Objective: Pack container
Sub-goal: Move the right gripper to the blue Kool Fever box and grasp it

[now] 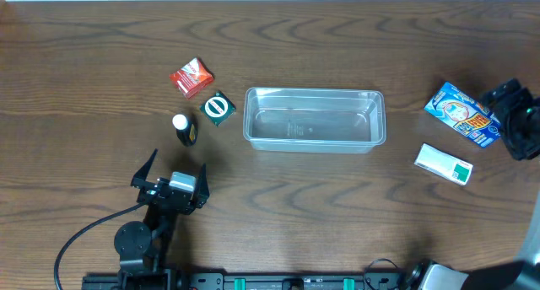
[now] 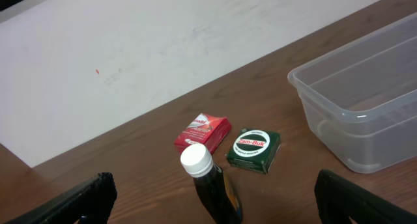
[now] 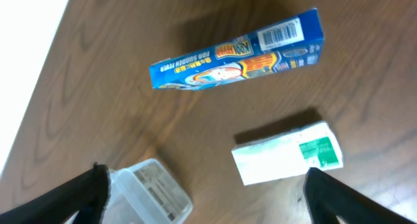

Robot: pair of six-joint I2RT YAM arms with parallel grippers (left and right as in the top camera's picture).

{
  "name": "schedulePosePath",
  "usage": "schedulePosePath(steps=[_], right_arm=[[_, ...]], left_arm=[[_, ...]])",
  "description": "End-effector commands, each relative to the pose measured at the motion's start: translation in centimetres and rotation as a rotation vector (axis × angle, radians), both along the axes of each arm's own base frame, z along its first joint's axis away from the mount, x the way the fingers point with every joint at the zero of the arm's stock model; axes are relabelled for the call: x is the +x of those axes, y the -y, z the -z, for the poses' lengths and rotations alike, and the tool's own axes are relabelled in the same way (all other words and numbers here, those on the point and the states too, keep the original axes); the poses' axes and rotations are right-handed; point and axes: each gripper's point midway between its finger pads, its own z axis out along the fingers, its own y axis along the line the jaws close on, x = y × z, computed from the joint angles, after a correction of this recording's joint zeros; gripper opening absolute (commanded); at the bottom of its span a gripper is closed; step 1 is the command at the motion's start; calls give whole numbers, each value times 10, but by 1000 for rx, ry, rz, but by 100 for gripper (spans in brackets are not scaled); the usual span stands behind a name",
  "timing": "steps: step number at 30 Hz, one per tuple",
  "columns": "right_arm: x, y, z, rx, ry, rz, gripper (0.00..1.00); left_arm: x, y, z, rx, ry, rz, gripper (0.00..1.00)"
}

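My right gripper shifts a little outward for the blue packet next and goes down onto its far long edge (image 1: 474, 104) (image 3: 234, 43).
The clear plastic container (image 1: 314, 93) sits mid-table with nothing inside it; its corner also shows in the left wrist view (image 2: 339, 129) and the right wrist view (image 3: 153, 185). To its left lie a red packet (image 1: 191, 77) (image 2: 203, 133), a green box (image 1: 218, 108) (image 2: 254, 150) and a dark bottle with a white cap (image 1: 184, 128) (image 2: 212, 185). My left gripper (image 1: 177, 162) (image 2: 215, 214) stands open just short of the bottle. At the right lie a blue packet (image 1: 461, 115) (image 3: 238, 51) and a white-green box (image 1: 444, 163) (image 3: 287, 152). My right gripper (image 1: 504, 120) (image 3: 208, 204) hangs open over them, holding nothing.
The wooden table (image 1: 337, 214) carries only these items. A white wall or board (image 2: 130, 48) borders its far edge. A black cable (image 1: 80, 235) runs from the left arm's base at the front.
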Motion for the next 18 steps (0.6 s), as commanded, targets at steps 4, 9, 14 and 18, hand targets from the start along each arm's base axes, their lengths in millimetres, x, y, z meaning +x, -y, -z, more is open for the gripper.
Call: schedulePosePath(steps=[4, 9, 14, 18], right_arm=[[20, 21, 8, 45, -144, 61, 99], [33, 27, 32, 120, -249, 106, 99], [43, 32, 54, 142, -277, 114, 99], [52, 38, 58, 128, -257, 116, 99]], left_arm=[[1, -3, 17, -15, -42, -14, 98], [1, -3, 17, -15, -42, -14, 98], [1, -3, 17, -15, -42, -14, 98], [1, -3, 17, -15, -43, -14, 98]])
